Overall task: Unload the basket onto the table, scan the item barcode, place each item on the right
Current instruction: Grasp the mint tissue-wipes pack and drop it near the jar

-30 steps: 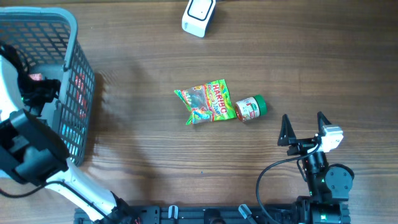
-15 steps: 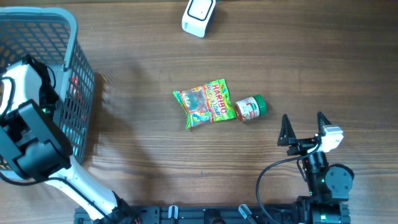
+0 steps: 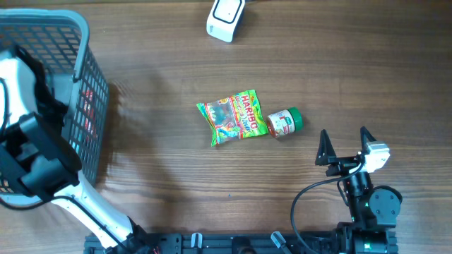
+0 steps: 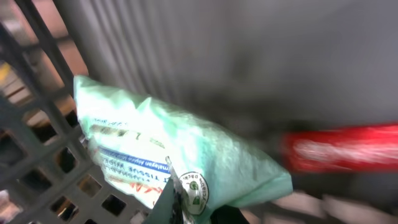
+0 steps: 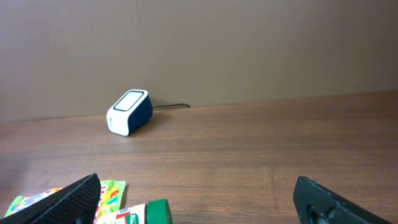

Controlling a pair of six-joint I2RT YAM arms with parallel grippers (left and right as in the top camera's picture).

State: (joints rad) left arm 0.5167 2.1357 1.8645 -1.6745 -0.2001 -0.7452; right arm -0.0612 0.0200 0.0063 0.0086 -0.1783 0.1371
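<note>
Since the scanner (image 3: 226,17) stands to the right in the overhead view, my left gripper will lift the packet, carry it there, then lower to release on the tabletop.
Inside the grey mesh basket (image 3: 79,42) at the left, my left gripper (image 4: 186,208) is shut on the lower edge of a mint-green tissue packet (image 4: 186,140). From overhead the white left arm (image 3: 28,106) shows, reaching down into the basket, with the black gripper in view and the packet hidden. The white and blue barcode scanner (image 3: 226,17) lies at the table's far edge and also appears as the scanner (image 5: 129,112) in the right wrist view. My right gripper (image 3: 346,144) stands open and empty near the front right.
A Haribo candy bag (image 3: 232,116) and a green-capped spice jar (image 3: 284,122) lie mid-table, to the left of the right gripper. A red item (image 4: 342,149) lies in the basket beside the packet. Basket walls (image 4: 37,124) close in around the left gripper.
The left gripper went from open to shut on the tissue packet. The left arm shifted inside the basket. The right arm has not moved.
</note>
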